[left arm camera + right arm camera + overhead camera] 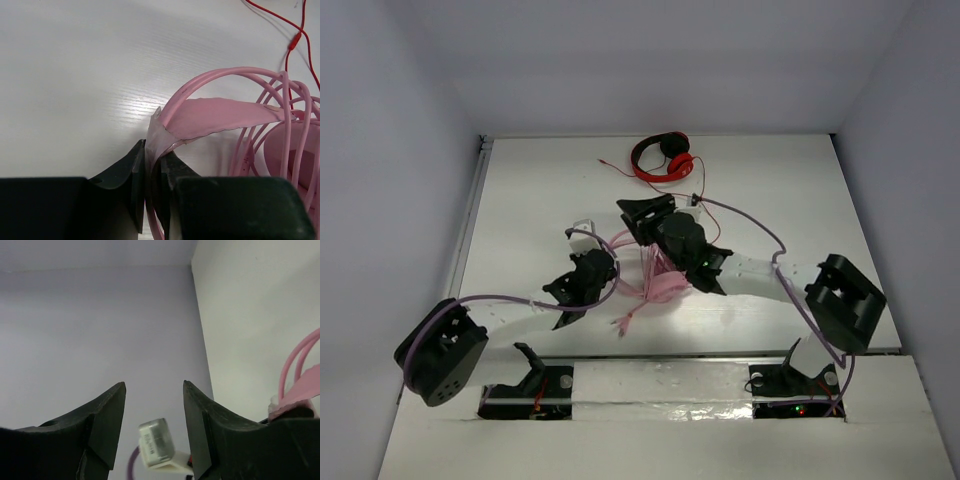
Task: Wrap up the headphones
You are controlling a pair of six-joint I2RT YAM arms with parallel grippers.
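My left gripper is to shift slightly toward the ear cup (295, 150) next and then open off the headband's end, because cable loops (287, 115) already lie across the headband.
The pink headphones (665, 285) lie mid-table with their thin pink cable (632, 318) looped over them, partly hidden under my right arm. In the left wrist view the headband (220, 117) arches to the right towards an ear cup (295, 150), with several cable loops (287, 115) draped across it. My left gripper (152, 150) is shut on the middle of the headband; it also shows in the top view (603, 262). My right gripper (154, 390) is open and empty, raised above the headphones and facing the left wall (638, 213). A pink loop (300, 372) shows at its right.
Smaller red-and-black headphones (663, 158) with a red cable (295, 35) lie at the back of the table. The white camera (157, 445) on my left arm, with its purple cable, shows in front of my right gripper. Grey walls enclose the table on three sides.
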